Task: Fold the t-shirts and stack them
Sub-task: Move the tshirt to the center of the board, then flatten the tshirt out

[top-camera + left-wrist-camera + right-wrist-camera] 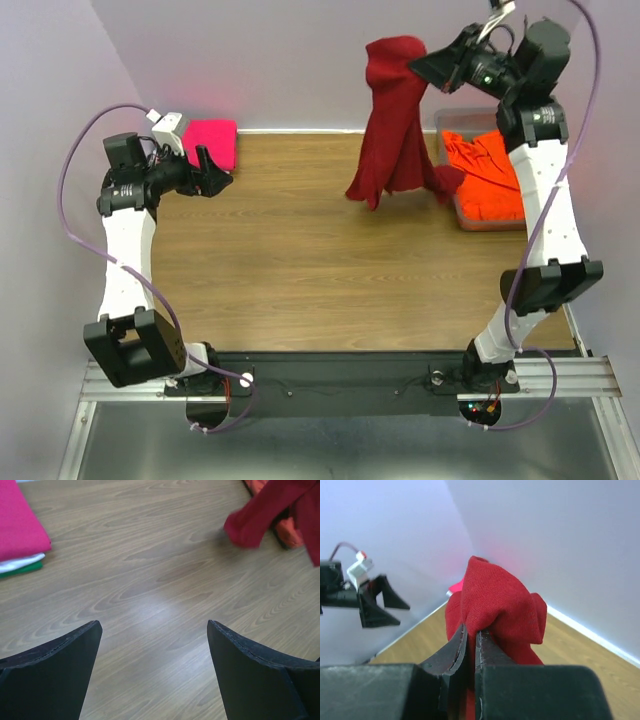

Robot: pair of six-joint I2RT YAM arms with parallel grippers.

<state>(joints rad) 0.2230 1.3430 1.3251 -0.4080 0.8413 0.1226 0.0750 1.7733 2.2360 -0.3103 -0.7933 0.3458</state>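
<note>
I should next bring my right gripper down and back over the bare middle of the table to let go of the dark red t-shirt (392, 125), because the wood between the stack and the tub is clear.
My right gripper (418, 62) is shut on the dark red t-shirt (392, 125) and holds it high over the table's back right, the cloth hanging down; in the right wrist view the shirt (495, 597) bunches over the closed fingers (456, 647). The bright orange t-shirt (485, 175) lies in the clear tub (463, 215) at the right. The hot pink t-shirt (212, 142) lies folded at the back left, on top of white (20, 563) and green (22, 570) ones. My left gripper (222, 170) is open and empty beside that stack, above bare wood.
The wooden table (300, 260) runs to the lilac back wall. The hanging shirt's lower end (250, 525) and the tub's corner show at the top right of the left wrist view.
</note>
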